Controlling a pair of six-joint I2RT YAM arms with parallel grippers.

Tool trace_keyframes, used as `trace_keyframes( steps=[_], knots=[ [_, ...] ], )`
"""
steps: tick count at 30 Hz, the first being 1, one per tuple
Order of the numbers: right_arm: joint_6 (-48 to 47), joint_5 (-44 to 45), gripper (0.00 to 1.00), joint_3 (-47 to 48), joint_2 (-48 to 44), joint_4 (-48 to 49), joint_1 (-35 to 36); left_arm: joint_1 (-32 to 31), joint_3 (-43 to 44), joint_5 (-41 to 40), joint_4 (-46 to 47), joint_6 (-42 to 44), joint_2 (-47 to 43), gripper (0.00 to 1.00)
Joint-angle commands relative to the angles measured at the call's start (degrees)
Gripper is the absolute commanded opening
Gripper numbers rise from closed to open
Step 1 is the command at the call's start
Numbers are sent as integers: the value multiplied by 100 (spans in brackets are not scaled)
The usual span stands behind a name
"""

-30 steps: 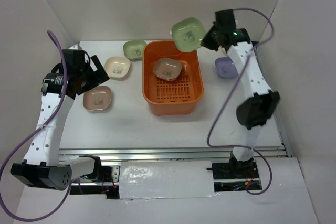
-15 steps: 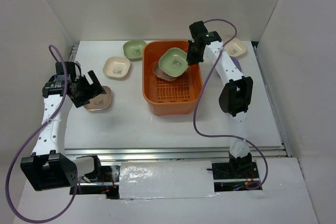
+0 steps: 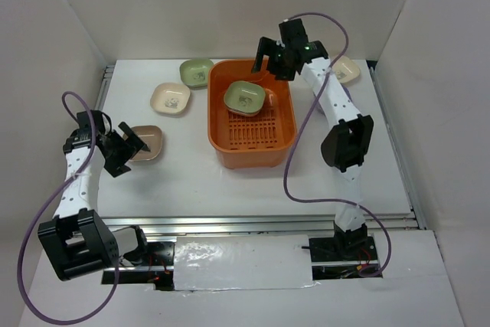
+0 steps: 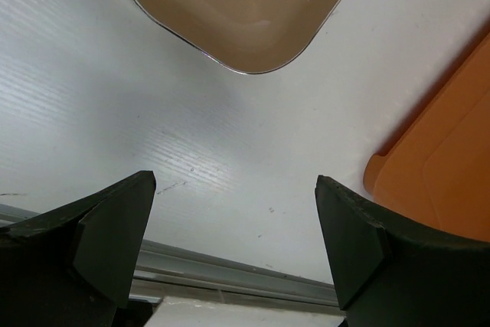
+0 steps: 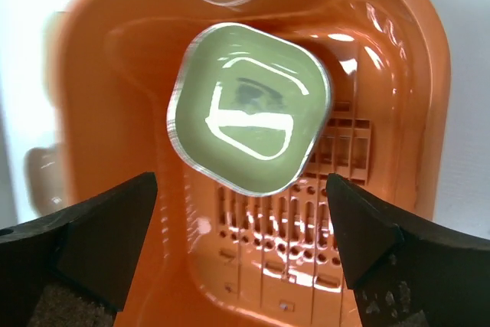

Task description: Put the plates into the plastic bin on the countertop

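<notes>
The brown plate's near rim [image 3: 138, 160] [image 4: 208, 53] lies below and outward of my left gripper. Next, the left gripper lowers its open fingers outward around it, where bare countertop leaves room.
The orange plastic bin [image 3: 253, 137] stands mid-countertop [image 3: 191, 178]. Inside it a green plate [image 3: 245, 97] [image 5: 249, 105] lies on a brown one whose edge peeks out underneath. My right gripper [image 3: 272, 60] [image 5: 241, 223] hovers open over the bin's far end, above that green plate and apart from it. A brown plate [image 3: 147, 143] [image 4: 245, 5] lies left of the bin. My left gripper [image 3: 130, 152] [image 4: 237, 212] is open just in front of it, holding nothing. Cream [image 3: 170, 99] and green [image 3: 197, 72] plates lie further back.
Another cream plate [image 3: 344, 69] lies at the back right behind the right arm. A metal rail [image 4: 214, 273] runs along the countertop's near edge, well in front of the left fingers. The bin's corner [image 4: 444, 158] is to the right of the left gripper. White walls enclose the area.
My right gripper opened and let go of the green plate, which now rests in the bin on the brown one. The left arm moved nearer, down beside the brown plate.
</notes>
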Motion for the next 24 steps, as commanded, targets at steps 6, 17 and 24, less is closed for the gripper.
trace_keyframes(
  steps=[6,17,24],
  knots=[
    [439,-614,100,-773,-2795,839,276,75,-236,-673,680,-941,363,99],
    [834,-1072,100,-3982,-5443,1868,1252,92,-385,-1191,1743,-2452,1427,83],
    [624,-862,100,-3702,-5804,1147,1226,-66,-420,-1272,1762,-2946,2596,66]
  ],
)
